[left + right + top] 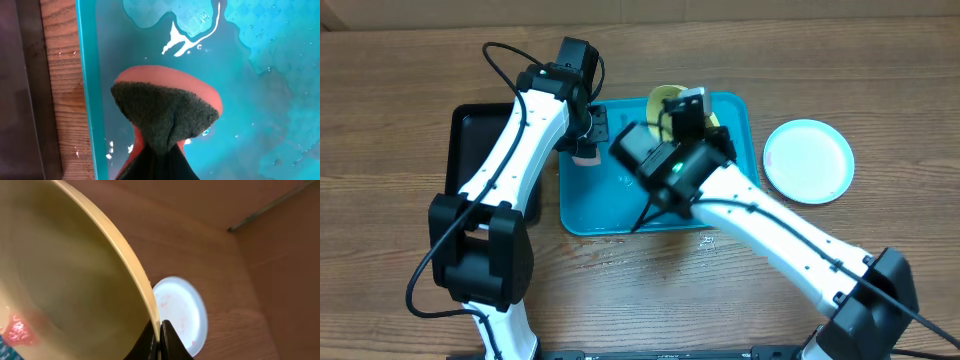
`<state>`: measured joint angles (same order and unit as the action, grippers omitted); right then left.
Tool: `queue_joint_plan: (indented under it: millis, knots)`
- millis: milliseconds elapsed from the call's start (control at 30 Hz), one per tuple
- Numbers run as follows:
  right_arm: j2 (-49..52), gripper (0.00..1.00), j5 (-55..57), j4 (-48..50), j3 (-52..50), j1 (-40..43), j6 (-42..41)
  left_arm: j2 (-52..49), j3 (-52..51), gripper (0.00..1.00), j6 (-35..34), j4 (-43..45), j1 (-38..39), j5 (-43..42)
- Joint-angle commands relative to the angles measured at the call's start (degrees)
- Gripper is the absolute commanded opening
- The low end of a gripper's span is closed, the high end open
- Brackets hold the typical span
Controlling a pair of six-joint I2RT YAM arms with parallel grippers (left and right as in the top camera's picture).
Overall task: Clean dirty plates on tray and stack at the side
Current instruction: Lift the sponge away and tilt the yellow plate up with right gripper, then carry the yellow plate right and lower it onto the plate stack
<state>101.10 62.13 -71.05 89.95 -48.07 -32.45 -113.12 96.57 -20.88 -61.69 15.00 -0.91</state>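
I will next raise my right gripper, carry the yellow-green plate over the pale mint-white plate (pixel 808 160) and lower to release it stacked there, as that one already lies beside the tray.
The teal tray (pixel 620 210) lies mid-table, and its wet floor shows in the left wrist view (pixel 260 100). My left gripper (pixel 584 130) is shut on an orange-red sponge (pixel 165 112) with a dark scouring face, held over the tray's left part near its rim. My right gripper (pixel 160 340) is shut on the rim of the yellow-green plate (pixel 75 280). It holds the plate tilted up over the tray's far side (pixel 665 100). A red smear shows low on the plate's face. A pale mint-white plate (pixel 808 160) lies on the table right of the tray, with faint red marks (pixel 180 310). A third plate is out of view.
A smaller black tray (pixel 470 140) lies left of the teal tray, partly under my left arm. Bare wooden table (pixel 400 100) surrounds both trays. Water is pooled on the teal tray's floor (pixel 195 20).
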Motion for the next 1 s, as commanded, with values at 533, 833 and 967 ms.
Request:
queue_joint_plan:
  millis: [533, 833, 967]
  knots:
    - [-2.0, 0.04, 20.2, -1.4, 0.9, -4.8, -6.3, -0.9, -0.9, 0.05, -0.6, 0.9, 0.4, -0.7]
    - [-2.0, 0.04, 5.6, -1.8, 0.5, -1.7, -14.5, -0.9, -0.9, 0.04, -0.6, 0.9, 0.4, -0.6]
    - [-2.0, 0.04, -13.4, -1.3, 0.1, 4.8, -14.5, -0.9, -0.9, 0.04, -0.6, 0.9, 0.4, -0.7]
